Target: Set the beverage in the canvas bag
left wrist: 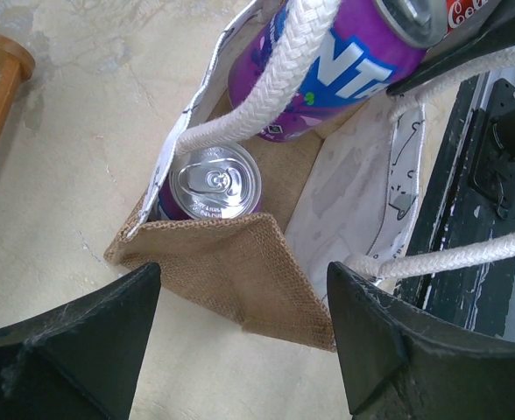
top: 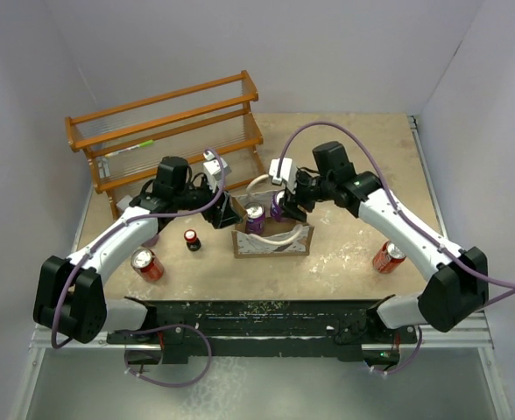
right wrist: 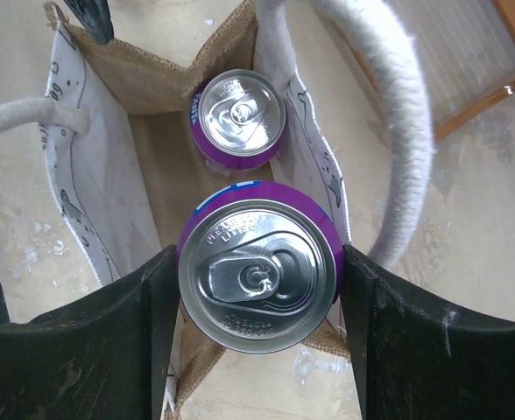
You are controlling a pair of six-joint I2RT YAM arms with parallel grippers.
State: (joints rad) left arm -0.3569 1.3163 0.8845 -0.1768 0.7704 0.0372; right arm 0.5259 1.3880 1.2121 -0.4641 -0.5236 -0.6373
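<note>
My right gripper will move back toward the canvas bag's near side, go down and let go of the can there, because the bare bottom of the bag shows between the first can and that side.
The canvas bag (top: 273,241) stands open in the middle of the table, tan outside with pale lining (right wrist: 91,201) and white rope handles (right wrist: 398,131). One purple can (right wrist: 240,116) stands upright inside it at the left end, and also shows in the left wrist view (left wrist: 214,182). My right gripper (top: 285,208) is shut on a second purple can (right wrist: 257,276) and holds it upright over the bag's opening, beside the first can. My left gripper (top: 227,213) is at the bag's tan end wall (left wrist: 240,271).
A wooden rack (top: 165,131) stands at the back left. A red can (top: 147,263) and a small dark bottle (top: 192,240) are left of the bag. Another red can (top: 388,257) lies at the right. The table's near edge and black base rail (top: 257,315) are just in front of the bag.
</note>
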